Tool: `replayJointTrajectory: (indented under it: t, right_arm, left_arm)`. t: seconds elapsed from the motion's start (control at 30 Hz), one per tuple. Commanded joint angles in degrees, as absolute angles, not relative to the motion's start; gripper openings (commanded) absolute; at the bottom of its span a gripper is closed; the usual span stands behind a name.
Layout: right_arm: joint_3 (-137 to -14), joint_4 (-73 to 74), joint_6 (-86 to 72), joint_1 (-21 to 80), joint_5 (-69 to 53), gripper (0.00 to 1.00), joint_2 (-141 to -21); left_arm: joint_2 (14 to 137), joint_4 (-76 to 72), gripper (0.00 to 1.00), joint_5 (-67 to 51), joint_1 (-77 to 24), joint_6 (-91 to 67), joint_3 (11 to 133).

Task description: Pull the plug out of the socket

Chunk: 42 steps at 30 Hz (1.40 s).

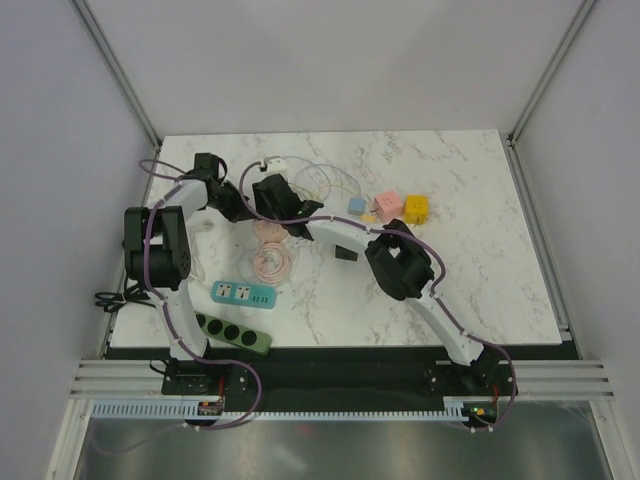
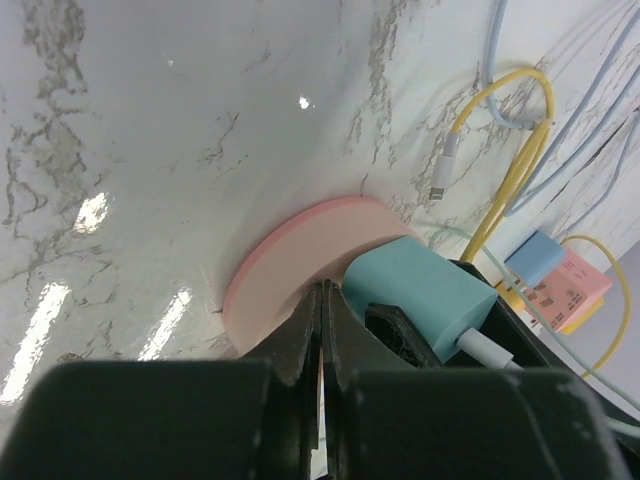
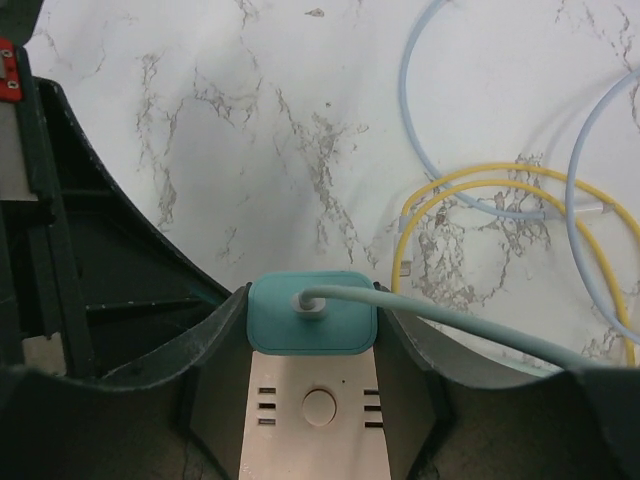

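Note:
The tabletop by the black cube lies to my right gripper's right in the top view: I will pull the seated plug up, carry it there, lower and release.
A teal plug (image 3: 312,312) with a pale green cable sits in a round, pale pink socket disc (image 3: 312,420). My right gripper (image 3: 312,330) is closed on the plug, one dark finger pressed against each side. In the left wrist view the plug (image 2: 420,290) stands in the pink disc (image 2: 290,255). My left gripper (image 2: 322,300) is shut with nothing between its fingers, and its tips rest against the disc's rounded edge beside the plug. In the top view both grippers meet at the table's back left, left gripper (image 1: 235,205) and right gripper (image 1: 268,200), and they hide part of the pink socket.
A yellow cable (image 3: 480,195) and light blue cable loops (image 3: 420,120) lie just beyond the plug. A coiled pink cable (image 1: 272,258), a teal power strip (image 1: 243,294) and a green power strip (image 1: 233,333) lie nearer. Blue (image 1: 356,205), pink (image 1: 389,205) and yellow (image 1: 416,209) blocks sit to the right.

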<state>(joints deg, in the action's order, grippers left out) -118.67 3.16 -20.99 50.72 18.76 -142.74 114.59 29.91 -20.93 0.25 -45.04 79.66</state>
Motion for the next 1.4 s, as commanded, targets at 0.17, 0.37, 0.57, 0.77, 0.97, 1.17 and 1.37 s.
replayJointTrajectory:
  t: [0.17,0.37,0.57,0.77,0.97,1.17,1.37]
  right_arm:
    - [-128.76,-2.48,-24.72,53.43,16.66,0.0,-138.34]
    - [-127.27,-2.28,-8.09,56.95,26.98,0.0,-137.73]
    - [-126.22,-1.68,-9.31,56.87,27.6,0.0,-136.23]
    - [-117.0,2.63,-15.11,53.97,20.31,0.0,-128.07]
    - [-106.72,9.4,-19.59,47.03,4.53,0.0,-117.35]
    - [-92.3,9.23,-23.29,35.87,-20.01,0.0,-106.53]
    - [-82.45,12.21,-22.07,25.5,-32.08,0.0,-100.73]
  left_arm:
    - [117.6,33.49,0.02,-17.05,-1.67,-42.45,78.22]
    - [117.68,33.49,0.02,-17.22,-1.67,-42.45,78.31]
    - [116.64,33.49,0.02,-16.79,-1.41,-41.84,78.49]
    - [112.42,31.73,0.02,-17.75,-0.53,-41.13,77.52]
    - [106.88,29.53,0.02,-19.25,-0.09,-40.61,76.03]
    - [102.84,28.13,0.02,-19.77,-0.09,-39.99,75.32]
    - [102.04,26.46,0.02,-22.23,-0.09,-40.25,74.45]
